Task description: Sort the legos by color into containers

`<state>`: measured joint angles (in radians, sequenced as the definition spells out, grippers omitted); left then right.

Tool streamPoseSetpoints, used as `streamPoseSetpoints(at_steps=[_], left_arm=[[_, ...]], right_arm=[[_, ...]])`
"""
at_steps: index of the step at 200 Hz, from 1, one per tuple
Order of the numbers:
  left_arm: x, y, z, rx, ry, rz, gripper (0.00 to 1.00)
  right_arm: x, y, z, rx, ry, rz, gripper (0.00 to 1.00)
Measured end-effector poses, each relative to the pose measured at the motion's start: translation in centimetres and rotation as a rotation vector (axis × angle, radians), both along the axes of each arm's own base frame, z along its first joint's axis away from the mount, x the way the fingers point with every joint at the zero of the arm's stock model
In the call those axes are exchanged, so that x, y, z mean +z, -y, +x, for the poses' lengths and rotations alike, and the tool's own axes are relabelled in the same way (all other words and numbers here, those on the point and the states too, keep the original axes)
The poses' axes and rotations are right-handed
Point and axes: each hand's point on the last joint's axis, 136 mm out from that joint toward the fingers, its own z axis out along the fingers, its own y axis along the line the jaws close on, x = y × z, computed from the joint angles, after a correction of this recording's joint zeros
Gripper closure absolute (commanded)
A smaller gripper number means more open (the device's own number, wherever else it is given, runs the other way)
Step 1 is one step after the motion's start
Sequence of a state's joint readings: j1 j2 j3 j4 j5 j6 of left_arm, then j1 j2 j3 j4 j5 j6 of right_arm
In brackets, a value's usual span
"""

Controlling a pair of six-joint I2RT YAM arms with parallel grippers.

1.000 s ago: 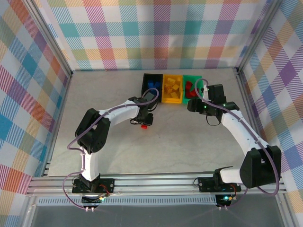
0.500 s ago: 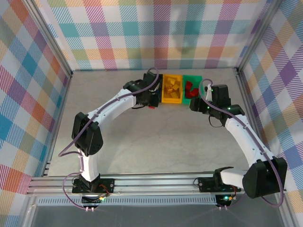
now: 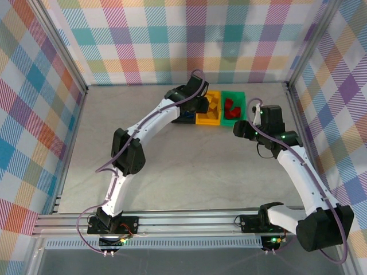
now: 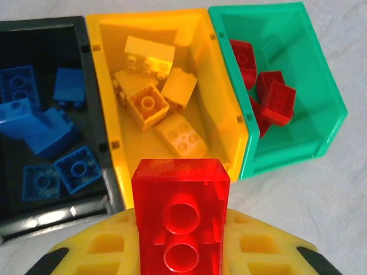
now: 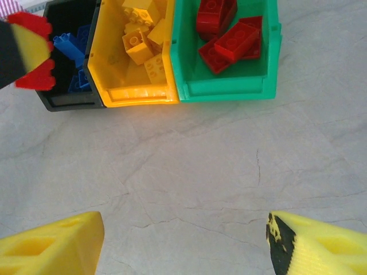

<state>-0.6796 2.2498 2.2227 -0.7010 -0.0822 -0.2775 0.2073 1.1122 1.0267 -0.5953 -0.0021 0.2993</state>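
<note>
My left gripper should next swing across over the green container that holds red legos, past the yellow container (image 4: 222, 100), and let go of the matching lego.
A translucent red lego (image 4: 180, 217) is pinched in my left gripper (image 4: 180, 232), which is shut on it and hangs over the near edge of the yellow container (image 4: 222, 100). The black container (image 4: 57, 209) to its left holds blue legos (image 4: 43, 123). Yellow legos (image 4: 150, 103) lie in the yellow one, red legos (image 4: 274, 100) in the green container (image 4: 321, 86). From above, the left gripper (image 3: 195, 103) covers most of the black container (image 3: 186, 119). My right gripper (image 5: 186, 240) stands open over bare table, near the green container (image 5: 229, 90).
The three containers stand side by side at the far middle of the grey table (image 3: 189, 166). Checked walls close the table in on the left, back and right. The left arm (image 3: 152, 123) stretches diagonally across the table's middle.
The left arm has swung from the table's middle up to the containers, carrying the red lego. The right gripper has drawn back a little from the green container and kept its jaws as wide open as before.
</note>
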Motion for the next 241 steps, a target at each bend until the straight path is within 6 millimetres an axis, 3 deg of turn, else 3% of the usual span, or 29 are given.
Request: streamPoseSetpoints(at_steps=[51,76,122,161,204,241], left_arm=[[-1.6,3.4,3.4,0.03,0.07,-0.133,0.87],[-1.4,5.3,4.4,0.032,0.121,-0.224,0.86],[-1.2,10.7,4.3,-0.021,0.204,-0.338,0.83],[-3.0,14.5,3.5,-0.055,0.238,-0.378,0.82],[-5.1,15.3,3.9,-0.045,0.264,-0.388,0.8],[-4.4,14.9,5.1,-0.008,0.343,-0.386,0.77]], right_arm=[[0.3,0.5,-0.5,-0.015,0.002,-0.014,0.24],[0.6,0.7,-0.9,-0.021,0.007,-0.019,0.24],[1.5,1.2,-2.0,-0.037,0.03,-0.019,0.24],[2.3,1.4,-2.9,-0.046,0.047,-0.006,0.23],[2.8,1.6,-3.9,-0.051,0.049,0.0,0.23],[2.7,1.7,-4.4,-0.053,0.04,0.002,0.23]])
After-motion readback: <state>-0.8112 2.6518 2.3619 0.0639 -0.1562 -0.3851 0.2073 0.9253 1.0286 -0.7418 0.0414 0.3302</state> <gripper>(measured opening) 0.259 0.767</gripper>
